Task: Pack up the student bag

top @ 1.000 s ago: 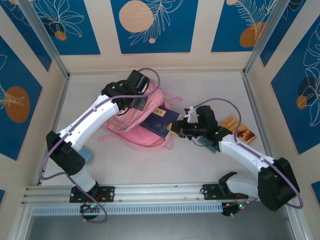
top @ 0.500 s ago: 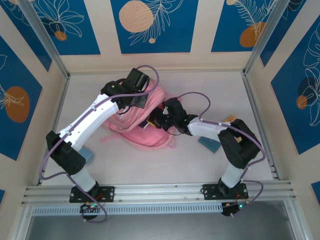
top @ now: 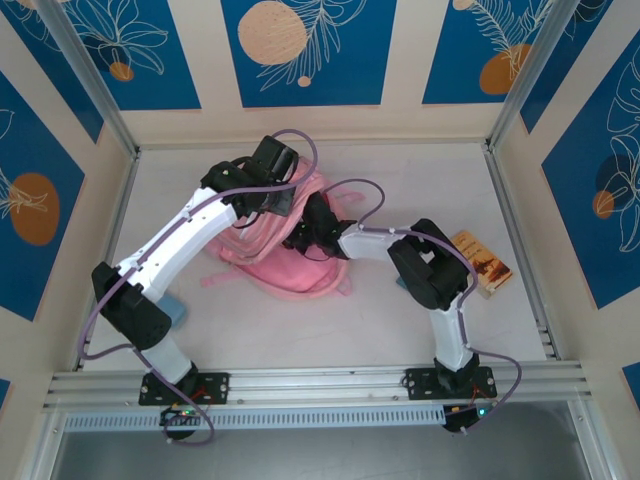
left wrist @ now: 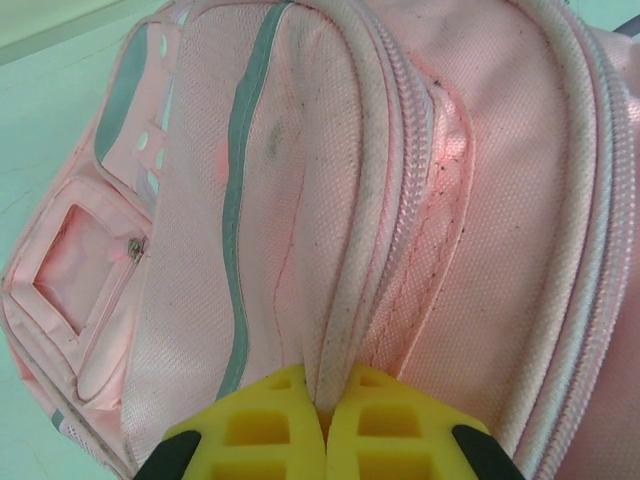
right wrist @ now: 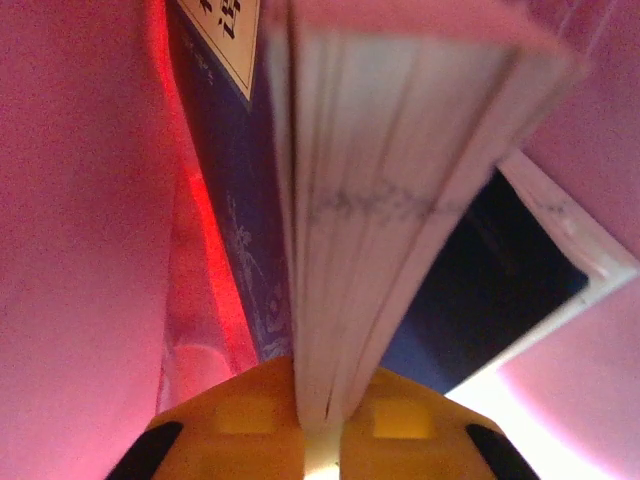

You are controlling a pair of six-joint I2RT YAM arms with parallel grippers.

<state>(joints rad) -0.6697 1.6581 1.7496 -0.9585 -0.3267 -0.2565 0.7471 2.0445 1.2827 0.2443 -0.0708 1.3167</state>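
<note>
The bag's exposed pink lining (top: 290, 272) lies below and back. The left gripper lowers the white zipper-trim fold back over it to cover it and releases next.
The student bag (top: 290, 268), pink with white zipper trim, lies in the middle of the table. My left gripper (top: 281, 203) is at its far upper edge, shut on a white zipper-trim ridge (left wrist: 345, 300), with the yellow pads (left wrist: 262, 425) pinching the fold. My right gripper (top: 305, 236) reaches in through the bag's opening from the right. In the right wrist view it (right wrist: 320, 405) is shut on the page edge of a thick booklet (right wrist: 390, 170). A dark blue cover (right wrist: 235, 200) lies beside it, and pink lining (right wrist: 80, 220) surrounds them.
An orange-brown booklet (top: 483, 263) lies on the table at the right. A teal case (top: 403, 284) peeks out under the right forearm. A blue object (top: 178, 308) sits by the left arm's base. Metal posts and patterned walls enclose the table.
The right arm has swung left from beside the bag and pushed the dark blue booklet into the bag's opening. The left gripper has kept its hold in place.
</note>
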